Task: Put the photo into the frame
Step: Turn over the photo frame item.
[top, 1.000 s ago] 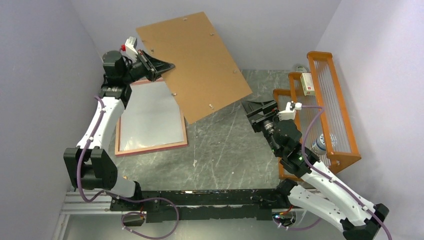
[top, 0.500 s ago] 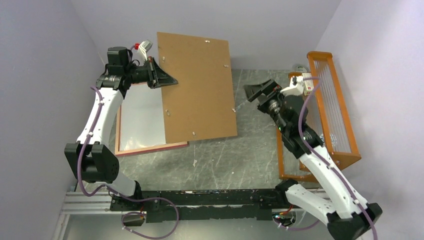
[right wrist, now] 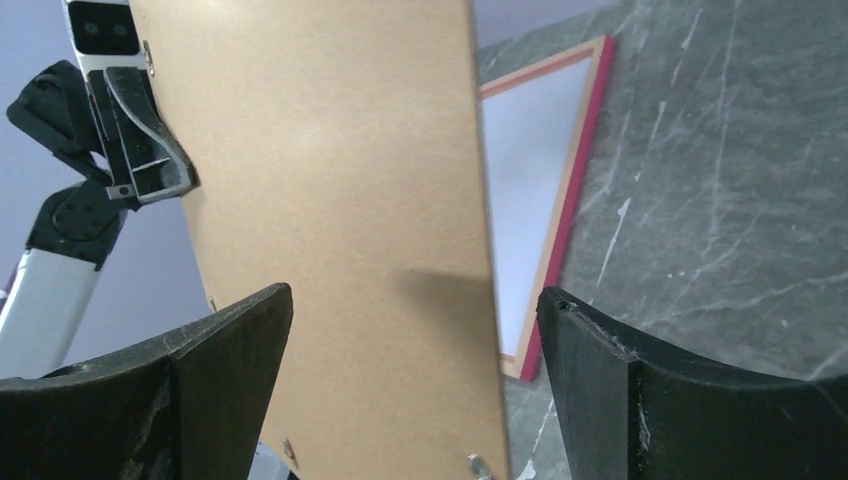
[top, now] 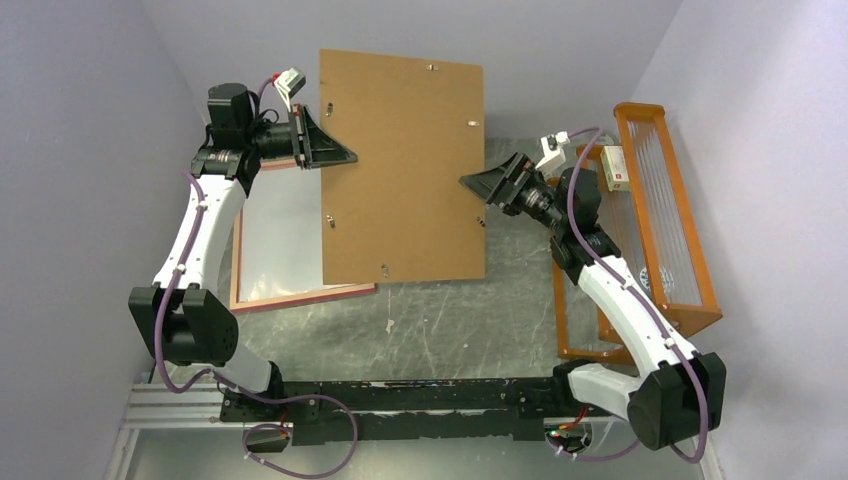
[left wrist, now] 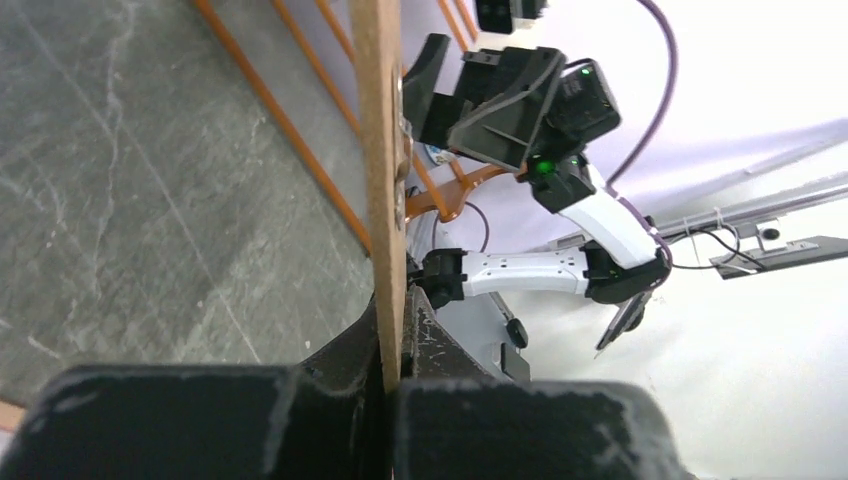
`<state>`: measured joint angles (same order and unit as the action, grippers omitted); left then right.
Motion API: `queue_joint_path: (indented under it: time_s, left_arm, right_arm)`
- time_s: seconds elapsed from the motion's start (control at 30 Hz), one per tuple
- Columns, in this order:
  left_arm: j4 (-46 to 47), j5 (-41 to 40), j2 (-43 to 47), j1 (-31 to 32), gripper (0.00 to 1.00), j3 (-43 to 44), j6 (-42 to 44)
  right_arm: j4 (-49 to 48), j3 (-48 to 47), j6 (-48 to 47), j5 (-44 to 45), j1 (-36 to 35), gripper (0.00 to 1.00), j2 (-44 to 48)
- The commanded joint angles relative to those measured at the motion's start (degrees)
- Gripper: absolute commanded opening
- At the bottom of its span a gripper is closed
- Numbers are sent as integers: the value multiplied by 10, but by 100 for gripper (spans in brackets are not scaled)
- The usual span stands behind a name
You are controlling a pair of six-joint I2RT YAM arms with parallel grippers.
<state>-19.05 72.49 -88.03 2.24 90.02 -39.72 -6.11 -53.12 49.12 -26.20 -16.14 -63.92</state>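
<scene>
The backing board's broad side slants between the open fingers, so my right gripper should tilt up into line with the brown backing board at its free edge (right wrist: pixel 493 298).
The frame (top: pixel 300 296) lies on the table at the left, pale wood back up, with its pink edge showing in the right wrist view (right wrist: pixel 575 190). A white sheet, the photo's plain back (top: pixel 285 230), lies inside it; its printed side is hidden. My left gripper (top: pixel 325 152) is shut on the left edge of the brown backing board (top: pixel 400 170) and holds it in the air, partly over the frame. The left wrist view shows the board edge-on (left wrist: pixel 385 150) between the shut jaws. My right gripper (top: pixel 480 188) is open at the board's right edge, its jaws apart either side of it (right wrist: pixel 415 300).
An orange wire rack (top: pixel 660 200) stands along the right wall, holding a small white box (top: pixel 615 168) and a bottle (top: pixel 640 285). Grey walls close in on the left, back and right. Dark marbled tabletop (top: pixel 440 310) lies between the frame and the rack.
My left gripper has swung the backing board round from tilted to square and moved it right. My right arm has risen and reached left to the board's right edge.
</scene>
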Motion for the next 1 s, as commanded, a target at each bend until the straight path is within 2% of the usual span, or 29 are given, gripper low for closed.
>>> queue_joint_path:
  time_s: [0.0,0.13,0.33,0.53,0.67,0.7,0.73,0.97]
  left_arm:
    - [166,78,6,1,3,19,-108]
    - [240,93,0,1,3,6,-168]
    - [259,95,-4,-3,2,2,-185]
    - [259,84,-7,-10,2,-3,-191]
    - [218,65,-9,-17,6,-6,-165]
    - [205,59,-10,-18,8,-6,-156]
    - [193,51,-10,-20,13,-6,-143]
    - [27,-20,-17,-51,65,10,-15]
  right_arm:
    - [-94,4,17,-62,16,95,-11]
    - [-135,-5,30,-102,21,87,-31]
    - [-255,8,90,-161,27,64,-45]
    - [-335,9,140,-195,30,33,-46]
    - [-356,5,170,-196,31,5,-47]
    - [-363,5,179,-195,31,0,-48]
    - [-369,6,191,-191,31,0,-49]
    - [-430,35,290,-158,35,0,-60]
